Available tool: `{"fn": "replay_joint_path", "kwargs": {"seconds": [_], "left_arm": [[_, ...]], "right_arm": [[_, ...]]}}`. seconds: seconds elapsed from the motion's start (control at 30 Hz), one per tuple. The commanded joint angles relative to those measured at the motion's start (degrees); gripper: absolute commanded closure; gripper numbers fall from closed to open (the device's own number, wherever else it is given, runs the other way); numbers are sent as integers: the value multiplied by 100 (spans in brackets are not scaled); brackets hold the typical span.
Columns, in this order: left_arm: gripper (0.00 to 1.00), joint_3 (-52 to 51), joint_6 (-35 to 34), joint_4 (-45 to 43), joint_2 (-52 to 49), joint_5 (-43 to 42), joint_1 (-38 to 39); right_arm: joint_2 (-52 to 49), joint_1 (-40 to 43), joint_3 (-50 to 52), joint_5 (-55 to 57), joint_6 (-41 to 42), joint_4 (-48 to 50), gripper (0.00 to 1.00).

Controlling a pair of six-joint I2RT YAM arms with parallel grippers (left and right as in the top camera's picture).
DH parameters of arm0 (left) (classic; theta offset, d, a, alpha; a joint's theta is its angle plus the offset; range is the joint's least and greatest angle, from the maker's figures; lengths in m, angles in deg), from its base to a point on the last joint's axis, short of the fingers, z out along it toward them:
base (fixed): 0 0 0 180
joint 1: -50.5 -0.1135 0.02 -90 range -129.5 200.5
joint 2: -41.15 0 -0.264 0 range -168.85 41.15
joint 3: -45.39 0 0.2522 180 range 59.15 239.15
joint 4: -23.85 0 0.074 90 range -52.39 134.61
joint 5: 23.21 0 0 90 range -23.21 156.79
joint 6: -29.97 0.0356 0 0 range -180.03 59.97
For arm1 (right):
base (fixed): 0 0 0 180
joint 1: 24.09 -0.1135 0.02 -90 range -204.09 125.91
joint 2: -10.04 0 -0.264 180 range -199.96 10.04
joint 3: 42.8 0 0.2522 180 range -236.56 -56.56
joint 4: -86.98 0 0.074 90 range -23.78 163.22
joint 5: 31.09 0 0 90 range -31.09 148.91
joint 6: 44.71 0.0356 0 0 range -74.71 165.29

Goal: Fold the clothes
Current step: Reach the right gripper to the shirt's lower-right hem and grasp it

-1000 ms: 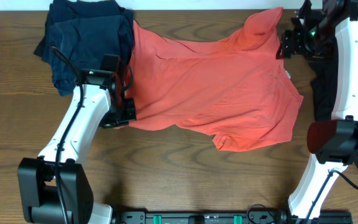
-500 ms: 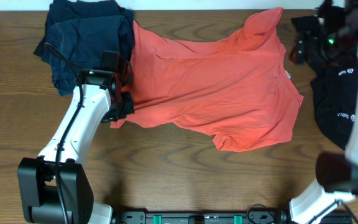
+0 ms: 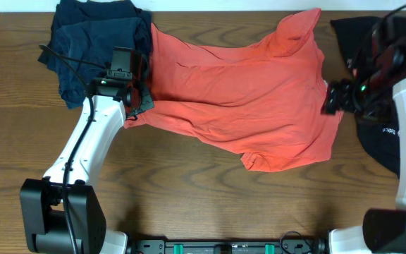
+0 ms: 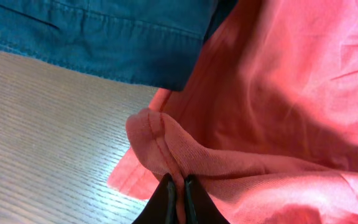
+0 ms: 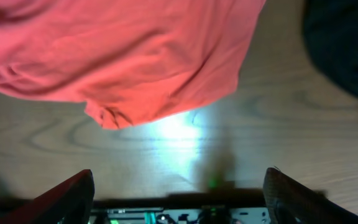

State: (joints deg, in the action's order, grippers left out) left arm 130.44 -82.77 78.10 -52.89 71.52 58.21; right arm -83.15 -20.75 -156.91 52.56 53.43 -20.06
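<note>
My left gripper holds the pinched hem, and the hem's edge is bunched. Next it should draw back and release the hem onto the bare tabletop back of the gripper.
A coral-red T-shirt (image 3: 245,92) lies spread across the middle of the wooden table; it also shows in the left wrist view (image 4: 278,106) and the right wrist view (image 5: 117,56). My left gripper (image 3: 137,106) is shut on the shirt's left hem edge, pinching a fold of the fabric (image 4: 176,186). My right gripper (image 3: 333,102) is open and empty, held above the shirt's right side; its jaws (image 5: 179,193) are spread wide over bare table.
A pile of dark blue clothes (image 3: 94,42) lies at the back left, overlapping the shirt's left edge; its denim hem (image 4: 104,37) shows in the left wrist view. A black garment (image 3: 379,134) lies at the right edge, also in the right wrist view (image 5: 347,43).
My left gripper has pulled the shirt's left hem back towards the blue pile. My right arm has swung from the back right corner forward to the shirt's right edge.
</note>
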Motion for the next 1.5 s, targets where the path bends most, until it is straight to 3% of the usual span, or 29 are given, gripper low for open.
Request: {"fn": "replay_joint_path", "kwargs": {"seconds": [0.0, 0.23, 0.47, 0.67, 0.87, 0.97, 1.03, 1.13, 1.2, 1.47], "left_arm": [[93, 63, -96, -26, 48, 90, -31], [93, 61, -94, -28, 48, 90, -31], [92, 61, -94, -28, 48, 90, -31], [93, 59, -94, -31, 48, 90, -31], [93, 57, -94, -28, 48, 90, -31], [93, 57, -94, -28, 48, 90, -31], [93, 57, -92, -26, 48, 92, -31], [93, 57, -90, -9, 48, 94, -31], [93, 57, -37, 13, 48, 94, -31], [93, 59, 39, 446, 63, 352, -48]], "right_arm": [[372, -363, 754, -372, 72, 225, 14], [378, -1499, 2553, -1215, -433, 1641, 17], [315, -2437, 3679, -966, 407, 3185, 23], [162, -2699, 4417, -695, 951, 4153, 39], [-59, -2833, 4743, -664, 1025, 4529, 42], [-168, -2896, 4787, -409, 1193, 4610, 49], [-221, -2929, 4793, -151, 1333, 4577, 60], [-216, -2914, 4791, 122, 1556, 4485, 88], [-216, -2883, 4780, 186, 1617, 4406, 97], [-63, -2601, 4594, 188, 1624, 3777, 99]]}}
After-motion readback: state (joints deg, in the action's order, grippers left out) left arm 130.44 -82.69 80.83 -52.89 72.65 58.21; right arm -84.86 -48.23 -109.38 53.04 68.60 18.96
